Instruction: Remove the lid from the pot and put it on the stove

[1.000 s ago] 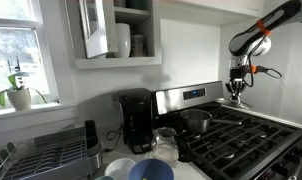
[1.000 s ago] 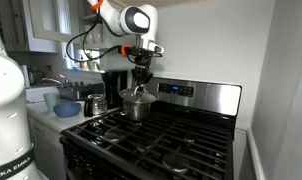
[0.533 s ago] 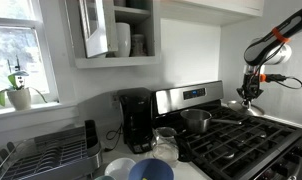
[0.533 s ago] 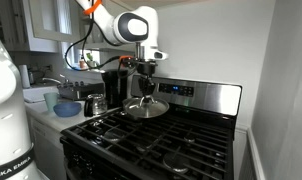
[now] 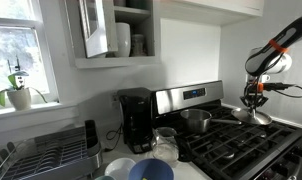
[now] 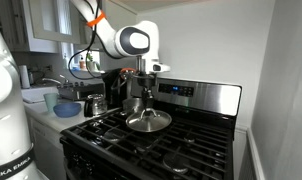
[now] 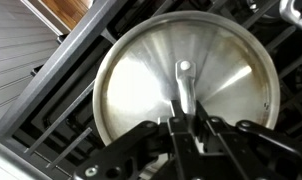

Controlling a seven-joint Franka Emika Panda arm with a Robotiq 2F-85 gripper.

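The black grates below are open and clear of the pot (image 5: 197, 121), so my gripper should next lower until the lid rests on them and release the knob.
My gripper (image 7: 183, 112) is shut on the centre knob of the round shiny silver lid (image 7: 141, 80). The lid fills the wrist view, with the black grates of the stove (image 7: 66, 50) just beneath it. In both exterior views the gripper (image 5: 255, 102) (image 6: 149, 98) holds the lid (image 5: 257, 117) (image 6: 148, 122) low over the stove (image 5: 241, 145) (image 6: 181, 145), away from the pot. The small steel pot (image 5: 197, 121) stands uncovered on a back burner; in an exterior view the pot (image 6: 134, 103) sits behind the lid.
A black coffee maker (image 5: 137, 120), a glass jar (image 5: 165, 141) and a blue bowl (image 5: 149, 171) stand on the counter beside the stove. A dish rack (image 5: 46, 155) is nearer the window. The stove's back panel (image 6: 196, 97) rises behind the burners.
The gripper has carried the lid sideways and down, until it is low over another part of the stove's grates. The pot has stayed put.
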